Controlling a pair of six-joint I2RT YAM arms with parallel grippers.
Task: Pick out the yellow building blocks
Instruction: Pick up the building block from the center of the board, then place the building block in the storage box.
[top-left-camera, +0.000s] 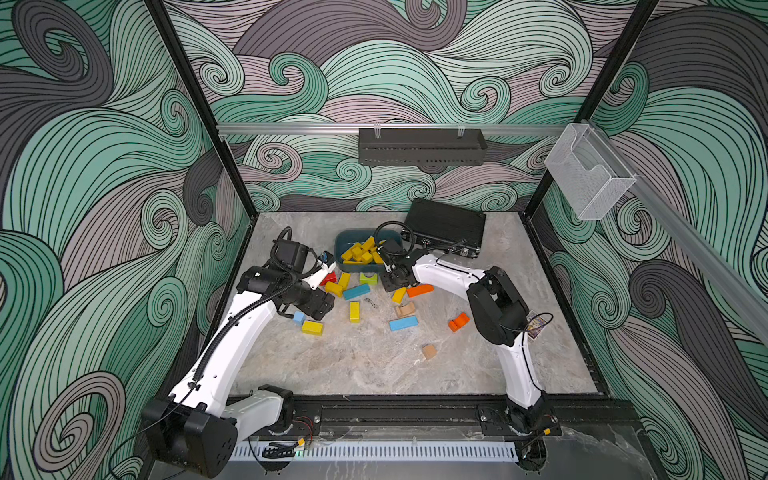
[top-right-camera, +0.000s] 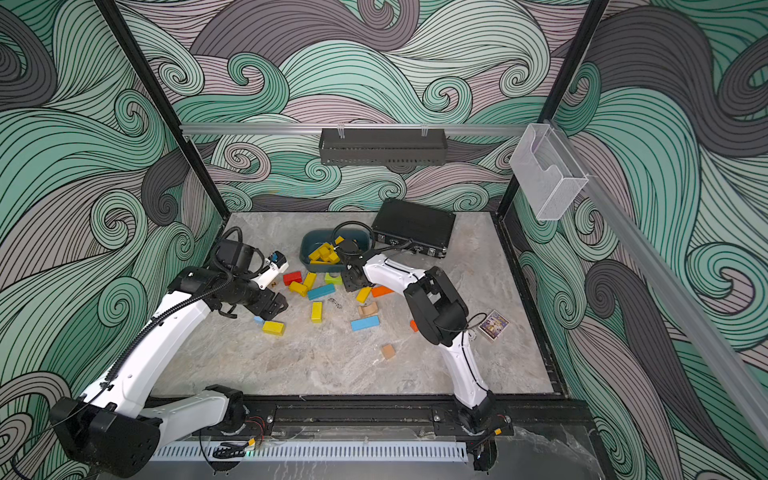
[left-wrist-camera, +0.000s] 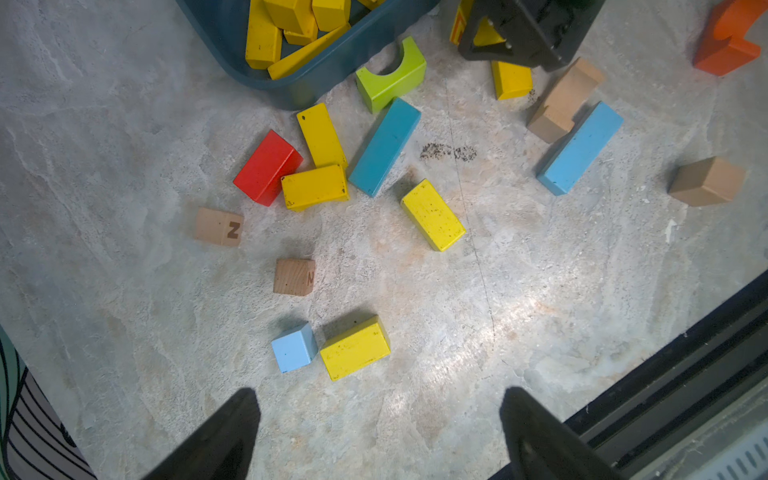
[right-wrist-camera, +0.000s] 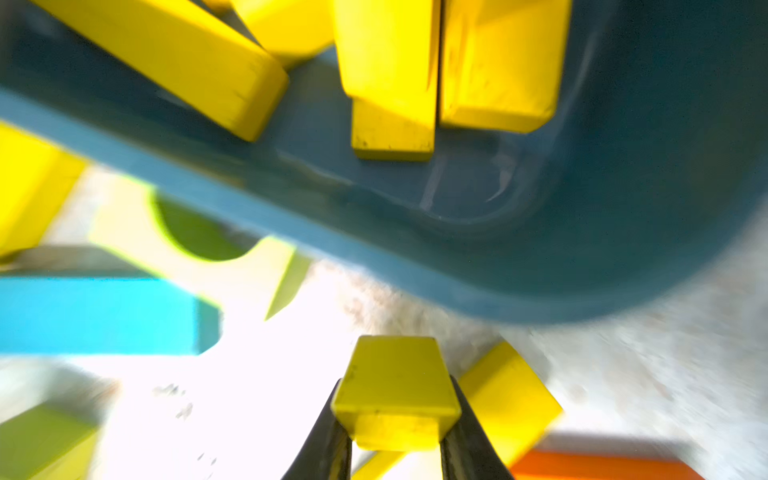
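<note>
I need to lift my right gripper over the teal bin's near rim, move it outward and let go of the yellow block, as the bin's inside is outward behind that rim.
My right gripper (right-wrist-camera: 395, 432) is shut on a small yellow block (right-wrist-camera: 395, 386), held just above the table beside the teal bin (right-wrist-camera: 540, 270); in both top views it hangs at the bin's near rim (top-left-camera: 392, 276) (top-right-camera: 353, 279). Several yellow blocks (top-left-camera: 360, 251) lie in the bin. More yellow blocks lie loose on the table: a cuboid (left-wrist-camera: 355, 347), another cuboid (left-wrist-camera: 432, 214), a touching pair (left-wrist-camera: 316, 187) and one under the right gripper (left-wrist-camera: 511, 79). My left gripper (left-wrist-camera: 380, 399) stands open over bare table near the first cuboid, nothing between its fingers.
Among the yellow ones lie a lime-green arch (top-left-camera: 368, 278), blue bars (top-left-camera: 356, 292) (top-left-camera: 403, 323), a red block (top-left-camera: 329, 277), orange blocks (top-left-camera: 419, 289) (top-left-camera: 458, 322) and plain wooden blocks (top-left-camera: 429, 351). A black case (top-left-camera: 446, 226) sits right of the bin. A card (top-right-camera: 493, 325) lies at the right.
</note>
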